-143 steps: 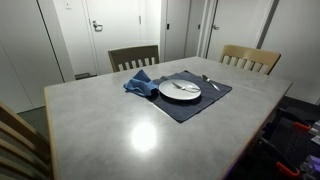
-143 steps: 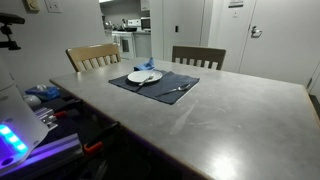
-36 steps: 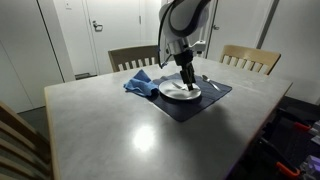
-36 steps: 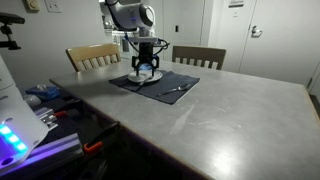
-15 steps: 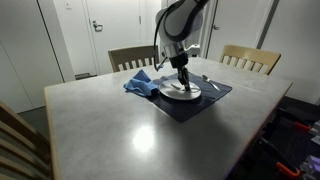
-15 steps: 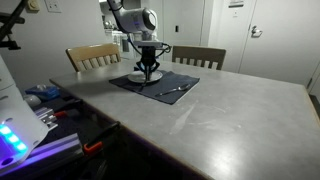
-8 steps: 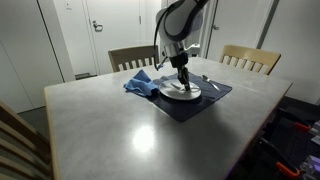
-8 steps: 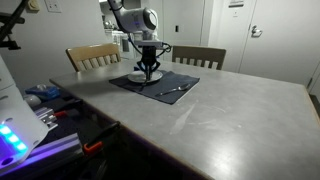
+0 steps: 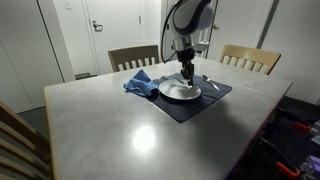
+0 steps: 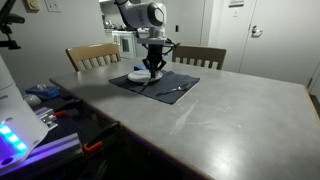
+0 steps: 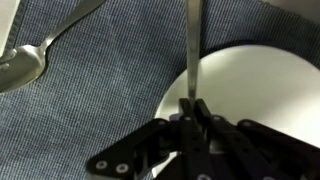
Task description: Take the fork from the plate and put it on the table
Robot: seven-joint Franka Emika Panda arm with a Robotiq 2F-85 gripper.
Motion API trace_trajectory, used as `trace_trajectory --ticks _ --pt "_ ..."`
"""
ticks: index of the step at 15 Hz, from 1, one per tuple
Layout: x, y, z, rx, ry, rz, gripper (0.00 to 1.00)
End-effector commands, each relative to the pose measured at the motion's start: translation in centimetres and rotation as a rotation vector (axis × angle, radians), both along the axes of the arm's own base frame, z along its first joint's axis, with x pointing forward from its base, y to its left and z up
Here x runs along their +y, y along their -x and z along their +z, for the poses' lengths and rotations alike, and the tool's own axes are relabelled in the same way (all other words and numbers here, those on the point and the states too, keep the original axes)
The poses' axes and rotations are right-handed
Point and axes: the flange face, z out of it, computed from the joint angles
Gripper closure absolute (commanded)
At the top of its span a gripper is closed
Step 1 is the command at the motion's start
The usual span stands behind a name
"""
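Next, my gripper moves toward the spoon and down to release the fork [image 11: 190,45], as bare placemat lies below my gripper, to its left in the wrist view.
My gripper [image 11: 190,103] is shut on the thin metal handle of the fork [image 11: 190,45]. The fork runs straight up out of the wrist view, so its tines are out of sight. Under the gripper lies the white plate [image 11: 250,90], which rests on a dark blue placemat [image 11: 90,110]. In both exterior views the gripper [image 9: 186,77] [image 10: 153,70] hangs just over the plate [image 9: 181,92] [image 10: 138,77] at the table's far side. The fork is thin but can be made out in the second of those views.
A spoon [image 11: 40,55] [image 10: 172,90] lies on the placemat [image 9: 195,103] beside the plate. A crumpled blue napkin [image 9: 141,84] sits against the plate's other side. Two wooden chairs [image 9: 133,57] [image 9: 250,58] stand behind the grey table [image 9: 120,125].
The arm has moved sideways and far down to the plate, and the gripper has closed on the fork's handle.
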Motion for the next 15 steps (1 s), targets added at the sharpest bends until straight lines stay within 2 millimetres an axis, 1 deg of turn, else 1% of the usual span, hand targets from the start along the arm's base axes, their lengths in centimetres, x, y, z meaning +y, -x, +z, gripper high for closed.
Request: trace_trajectory --ticks 1,5,9,12,15 --pt "-2.1 2.7 1.3 -0.071 -0.044 -0.085 0.98" --pt "-3.9 4.5 1.5 -0.133 -0.089 -0.235 0.98" --pt "-5.5 6.1 1.9 -0.188 -0.118 -0.336 0.98" --pt "-7.2 6.4 2.2 -0.229 -0.119 -0.401 0.98" --pt "-9.4 5.9 2.8 -0.265 -0.11 -0.435 0.98"
